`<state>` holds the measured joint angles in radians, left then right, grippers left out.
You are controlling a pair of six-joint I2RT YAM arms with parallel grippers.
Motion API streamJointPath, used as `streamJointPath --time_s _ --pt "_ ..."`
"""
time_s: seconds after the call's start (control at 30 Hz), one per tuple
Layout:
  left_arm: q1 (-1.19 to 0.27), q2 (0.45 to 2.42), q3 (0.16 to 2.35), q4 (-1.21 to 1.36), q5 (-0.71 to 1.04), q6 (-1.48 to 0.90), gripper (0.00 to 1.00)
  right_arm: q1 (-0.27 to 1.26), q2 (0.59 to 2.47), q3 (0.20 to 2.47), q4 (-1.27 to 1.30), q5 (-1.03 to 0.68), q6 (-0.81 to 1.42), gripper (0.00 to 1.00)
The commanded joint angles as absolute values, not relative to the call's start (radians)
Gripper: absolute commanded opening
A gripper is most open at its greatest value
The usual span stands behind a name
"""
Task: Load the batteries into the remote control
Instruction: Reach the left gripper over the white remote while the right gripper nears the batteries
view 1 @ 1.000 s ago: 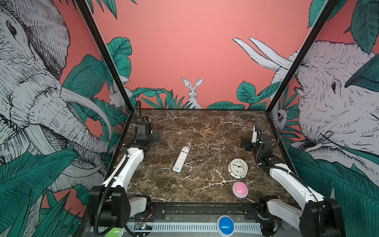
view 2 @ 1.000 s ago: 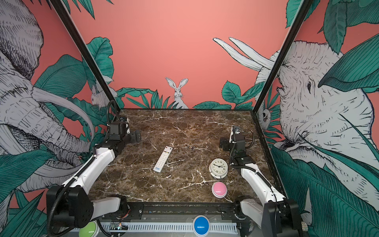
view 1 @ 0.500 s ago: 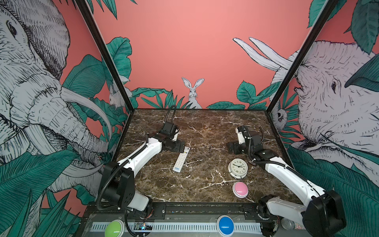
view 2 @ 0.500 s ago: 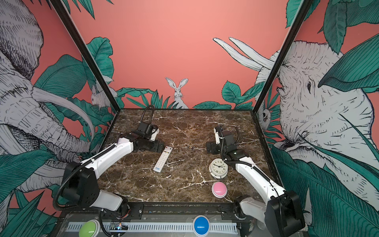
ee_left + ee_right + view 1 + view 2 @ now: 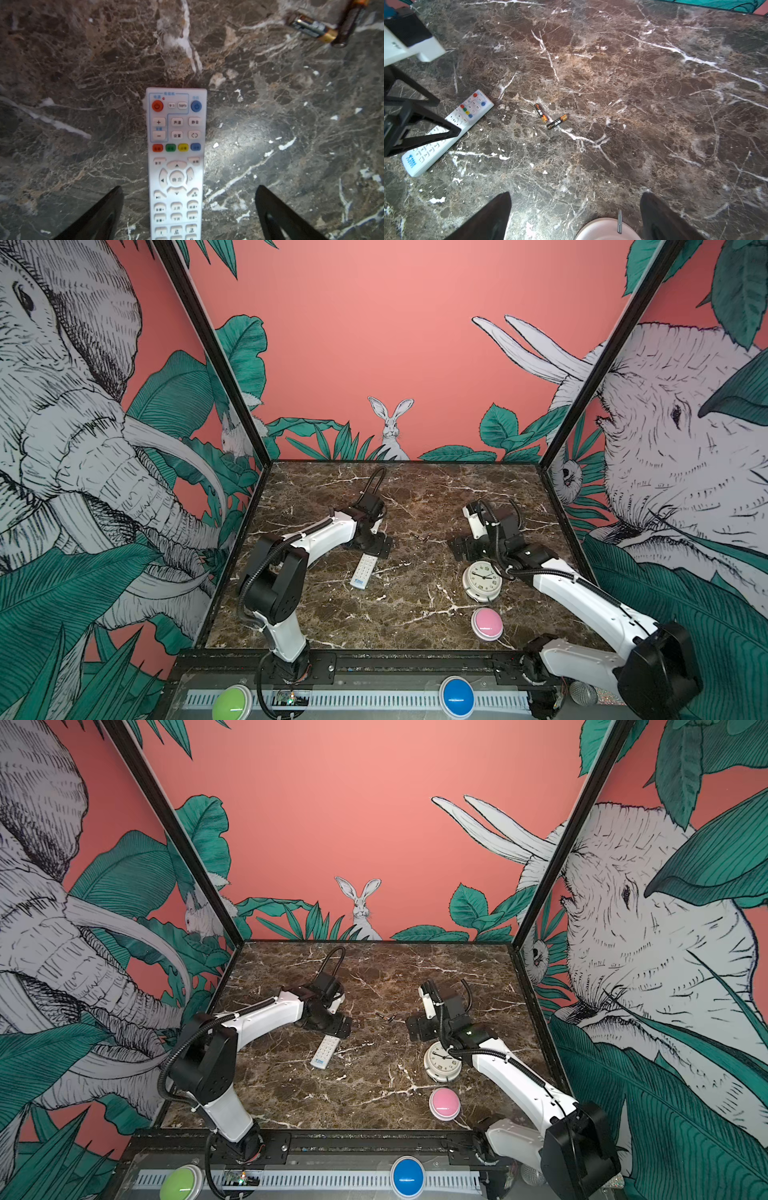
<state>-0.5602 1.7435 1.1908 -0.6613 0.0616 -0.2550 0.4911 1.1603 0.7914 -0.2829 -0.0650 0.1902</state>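
I will lower the spread fingers of my left gripper next, one on each side of the remote control's row of coloured buttons, and close them on the long sides, because the row is below my gripper.
The white remote control lies buttons up on the marble table, left of centre. My left gripper hovers open over its far end. In the left wrist view the remote control runs between the two spread fingers of the left gripper, and neither finger touches it. Two black-and-gold batteries lie loose near the table's middle, seen small in both top views. My right gripper stands open and empty just behind the clock, right of the batteries.
A round white clock lies under the right wrist, its rim showing between the right fingers. A pink button sits nearer the front. Green and blue buttons are on the front rail.
Both arms have swung in from the side walls toward the table's middle. The left gripper now hangs over the remote's far end, and the right gripper has come in behind the clock.
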Motion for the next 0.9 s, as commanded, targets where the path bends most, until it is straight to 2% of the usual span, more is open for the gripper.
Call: streamJointPath --time_s 0.0,0.7,0.87 --pt "-0.578 1.758 1.225 -0.681 0.036 -0.281 0.99 0.496 1.167 0.798 -0.305 -0.075 0.16 0.99" --pt "-0.611 1.845 1.242 -0.708 -0.084 -0.294 0.94 0.496 1.151 0.802 -0.307 -0.081 0.137 0.96" --pt "-0.611 1.853 1.239 -0.698 -0.095 -0.3 0.89 0.496 1.146 0.799 -0.304 -0.082 0.143 0.96"
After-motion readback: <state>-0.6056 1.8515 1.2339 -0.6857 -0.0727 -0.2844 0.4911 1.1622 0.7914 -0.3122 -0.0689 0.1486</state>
